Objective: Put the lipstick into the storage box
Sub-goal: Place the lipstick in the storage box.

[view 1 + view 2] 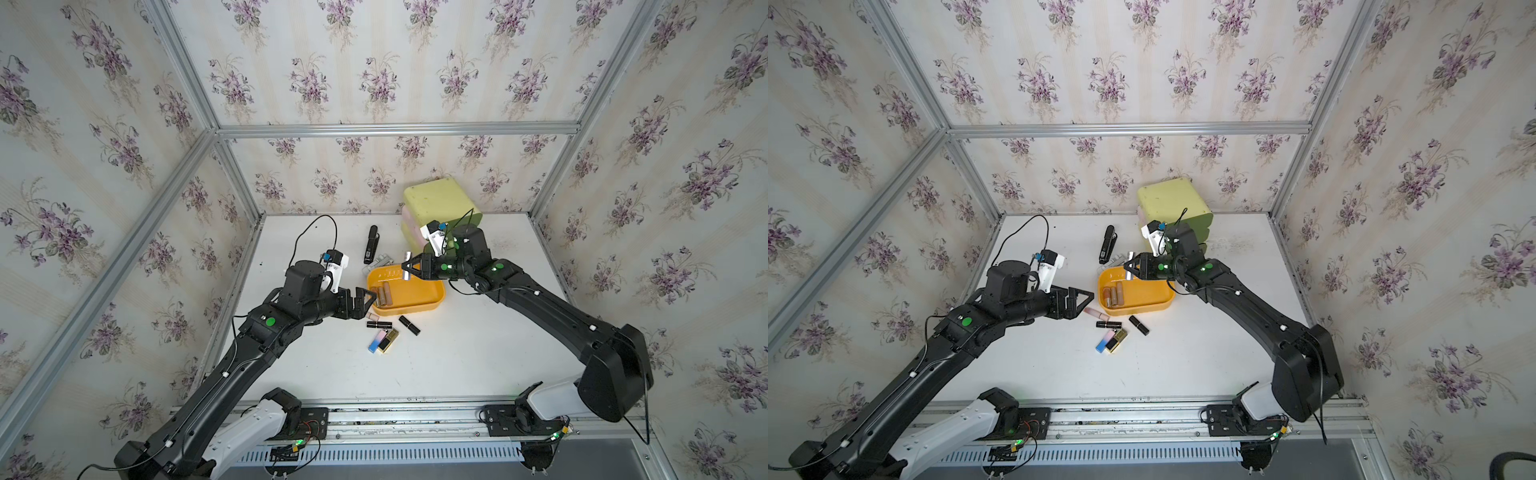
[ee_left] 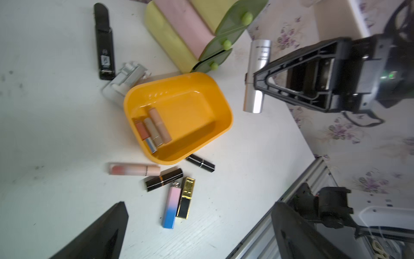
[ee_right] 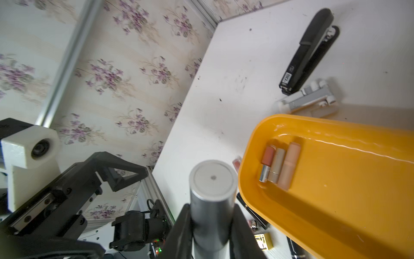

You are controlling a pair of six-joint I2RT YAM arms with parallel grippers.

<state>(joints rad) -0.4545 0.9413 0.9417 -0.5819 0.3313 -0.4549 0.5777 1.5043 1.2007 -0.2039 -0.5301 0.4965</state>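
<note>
Next, the right gripper moves down into the storage box [image 1: 419,291] to release the silver lipstick on the part of the box's bottom beside the row of lipsticks, which lies empty.
The orange-yellow storage box [image 1: 419,291] [image 1: 1150,291] [image 2: 190,112] [image 3: 347,190] lies mid-table with three lipsticks [image 1: 380,294] [image 2: 152,127] at its left end. My right gripper [image 1: 409,266] [image 3: 212,208] is shut on a silver lipstick [image 1: 406,272] [image 2: 257,74] [image 3: 212,190], held above the box. My left gripper [image 1: 368,305] [image 1: 1086,303] [image 2: 199,215] hangs open and empty by the box's left end. Several more lipsticks lie in front of the box: a pink tube [image 2: 134,169], two black ones [image 2: 164,179] [image 2: 200,163], a pink-blue one [image 2: 172,206] and a gold one [image 2: 186,197].
A black stapler [image 1: 370,245] and a grey-white object [image 1: 380,262] lie behind the box. The pale yellow-green drawer unit [image 1: 440,203] stands at the back, right behind my right wrist. Papered walls close in the table on three sides.
</note>
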